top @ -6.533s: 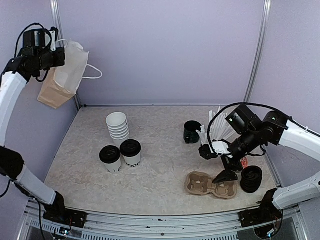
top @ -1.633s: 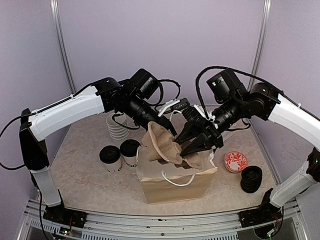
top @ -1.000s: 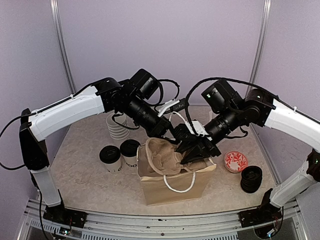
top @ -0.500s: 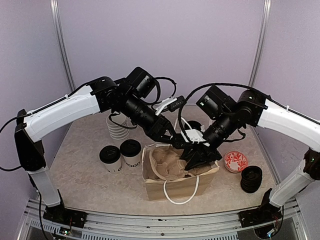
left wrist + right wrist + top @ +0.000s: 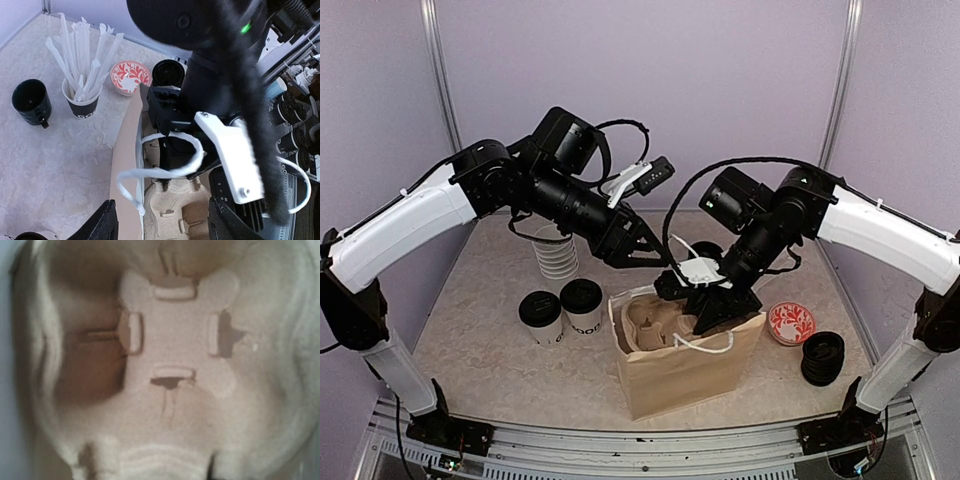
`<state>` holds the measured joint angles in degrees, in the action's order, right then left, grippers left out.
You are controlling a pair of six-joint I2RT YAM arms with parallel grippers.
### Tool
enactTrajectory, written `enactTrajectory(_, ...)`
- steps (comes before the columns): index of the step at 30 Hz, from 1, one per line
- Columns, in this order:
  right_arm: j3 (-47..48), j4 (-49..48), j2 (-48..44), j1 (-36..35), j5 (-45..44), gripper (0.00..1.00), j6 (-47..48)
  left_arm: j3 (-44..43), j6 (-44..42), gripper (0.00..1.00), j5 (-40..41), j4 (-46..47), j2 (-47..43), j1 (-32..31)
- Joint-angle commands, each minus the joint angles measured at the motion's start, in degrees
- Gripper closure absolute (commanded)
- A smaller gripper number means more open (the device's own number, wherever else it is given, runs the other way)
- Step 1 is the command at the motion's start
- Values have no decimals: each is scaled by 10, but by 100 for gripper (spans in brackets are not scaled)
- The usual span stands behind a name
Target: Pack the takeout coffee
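Note:
The tray [image 5: 650, 325] is still high in the bag's opening, so my right gripper needs to lower between the bag's sides toward its bottom next and open.
Two takeout coffee cups [image 5: 540, 317] [image 5: 582, 307], white with black lids, stand side by side left of the brown paper bag [image 5: 690, 365]. The bag stands upright with its mouth open. A brown cardboard tray [image 5: 650, 325] [image 5: 185, 215] lies inside it and fills the right wrist view [image 5: 175, 365]. My right gripper [image 5: 712, 303] reaches into the bag's mouth, shut on the tray's edge. My left gripper [image 5: 655, 260] [image 5: 162, 227] hovers open above the bag's far rim with nothing between its fingers. The bag's white handle [image 5: 165, 167] loops below it.
A stack of white cups [image 5: 557, 255] stands behind the coffees. Right of the bag lie a red patterned disc [image 5: 791, 323] and stacked black lids [image 5: 822, 357]. Beyond the bag stand a black cup of white sticks [image 5: 82, 100] and another black cup [image 5: 31, 102].
My left gripper has opened, let go of the bag's rim and risen up and to the left. The bag now stands taller, with the tray lower inside it.

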<state>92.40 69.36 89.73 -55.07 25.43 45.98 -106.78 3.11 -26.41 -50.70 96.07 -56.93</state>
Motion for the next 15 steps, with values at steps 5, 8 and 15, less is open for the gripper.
enactTrajectory(5, 13, 56, 25, -20, -53, 77, -6, 50, 9, 35, 51, 80, -77, 46)
enactTrajectory(8, 3, 60, 33, -28, -79, 77, -12, 72, 12, 33, 62, 114, -106, 69)
enactTrajectory(15, -17, 53, 50, -43, -124, 76, -31, 125, 4, 30, 58, 157, -151, 112)
